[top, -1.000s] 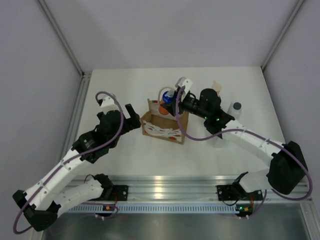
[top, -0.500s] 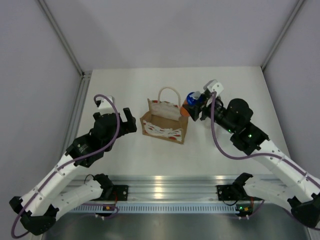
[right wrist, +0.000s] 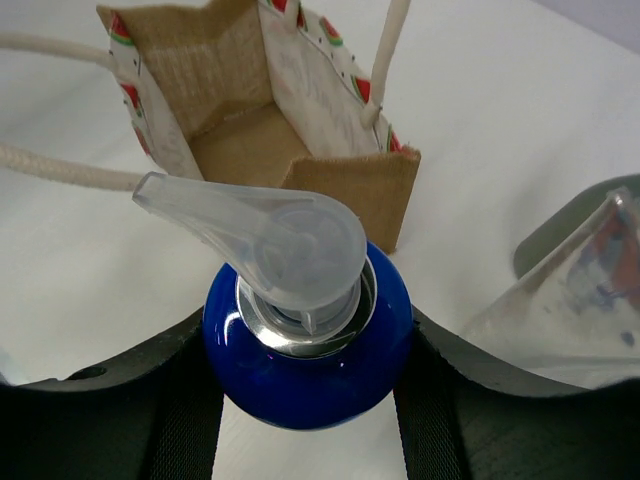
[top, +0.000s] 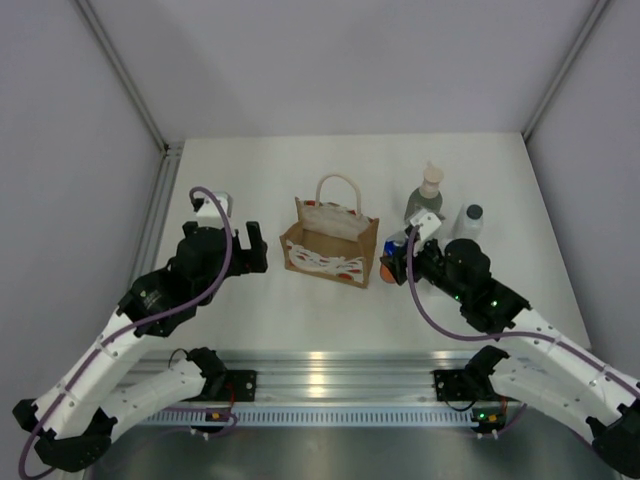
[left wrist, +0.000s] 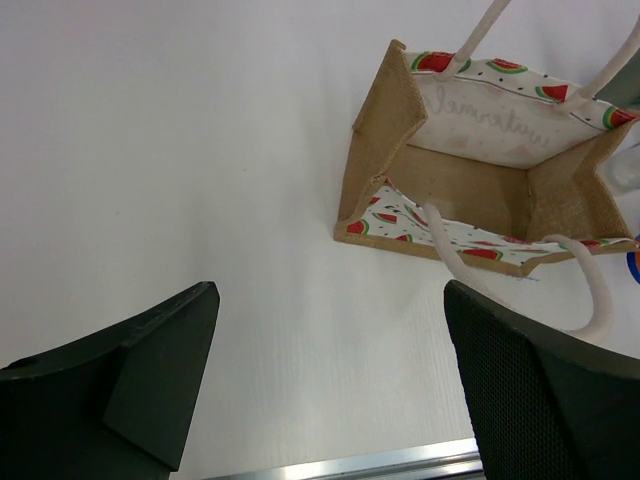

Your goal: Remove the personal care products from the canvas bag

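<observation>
My right gripper moves back and down next and sets the orange bottle on the bare table between the bag's near corner and the front bar.
The canvas bag [top: 330, 240] stands open at mid-table; in the left wrist view its inside [left wrist: 470, 170] shows no bottle. My right gripper [top: 393, 265] is shut on the orange bottle with the blue top [top: 388, 270], just right of the bag. In the right wrist view its fingers [right wrist: 150, 370] clamp the blue top [right wrist: 305, 350] from both sides. The grey-green pump bottle [top: 425, 200] and one white bottle [top: 470, 220] stand at the right. The other white bottle is out of view. My left gripper [top: 245, 245] is open and empty, left of the bag [left wrist: 330, 380].
One of the bag's cream handles [top: 338, 190] stands up at its back, the other flops out over its front. The table's metal front rail [top: 330, 365] runs along the near edge. A blurred grey-green shape [right wrist: 590, 270] sits close on the right of the held bottle.
My right gripper has carried the orange bottle from over the bag's mouth out to the right and down beside the bag. My left gripper has drawn back a little to the left.
</observation>
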Controlling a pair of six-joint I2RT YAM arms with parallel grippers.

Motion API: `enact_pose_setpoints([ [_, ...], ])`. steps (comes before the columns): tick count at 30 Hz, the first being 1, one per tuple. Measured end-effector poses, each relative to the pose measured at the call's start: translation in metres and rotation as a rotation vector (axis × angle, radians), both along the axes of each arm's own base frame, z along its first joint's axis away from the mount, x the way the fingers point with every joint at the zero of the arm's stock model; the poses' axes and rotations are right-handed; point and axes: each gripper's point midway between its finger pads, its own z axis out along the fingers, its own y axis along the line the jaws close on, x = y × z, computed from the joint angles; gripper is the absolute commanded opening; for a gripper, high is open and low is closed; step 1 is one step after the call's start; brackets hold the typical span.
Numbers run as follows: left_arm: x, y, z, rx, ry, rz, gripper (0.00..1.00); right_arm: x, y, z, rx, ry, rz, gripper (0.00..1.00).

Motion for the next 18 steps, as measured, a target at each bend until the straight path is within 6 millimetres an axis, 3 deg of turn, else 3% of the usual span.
enact_pose_setpoints([
  [9, -0.003, 0.007, -0.021, 0.071, 0.036, -0.001, 0.98, -0.018, -0.005, -0.064, -0.007, 0.084, 0.020, 0.00],
  [18, -0.004, 0.008, -0.040, 0.098, 0.074, 0.005, 0.98, -0.028, 0.005, -0.090, 0.031, 0.097, 0.043, 0.00],
])
